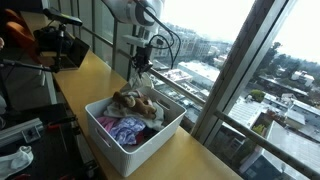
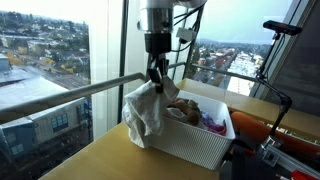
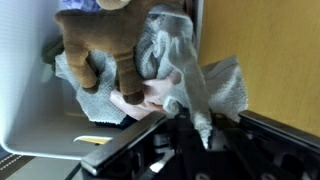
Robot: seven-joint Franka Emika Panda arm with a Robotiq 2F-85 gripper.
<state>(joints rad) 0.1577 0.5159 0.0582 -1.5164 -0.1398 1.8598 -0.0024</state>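
Next the robot's gripper needs to move past the stuffed animal and down onto the pink and purple clothes (image 1: 125, 128) to release the grey-white cloth, since that cloth hangs over the basket's rim.
My gripper (image 2: 155, 72) is shut on a grey-white cloth (image 2: 145, 112) and holds it up at the end of a white basket (image 2: 190, 142), where the cloth drapes over the rim. In the wrist view the cloth (image 3: 190, 70) runs up between my fingers (image 3: 185, 112). A brown stuffed animal (image 3: 105, 40) lies in the basket beside the cloth; it also shows in an exterior view (image 1: 135, 100). Pink and purple clothes (image 1: 125, 128) fill the basket's other end.
The basket (image 1: 150, 140) stands on a long wooden counter (image 1: 95, 75) along a big window with a metal rail (image 2: 70, 92). Camera gear on a tripod (image 1: 60, 45) stands at the counter's far end. An orange object (image 2: 275, 128) lies behind the basket.
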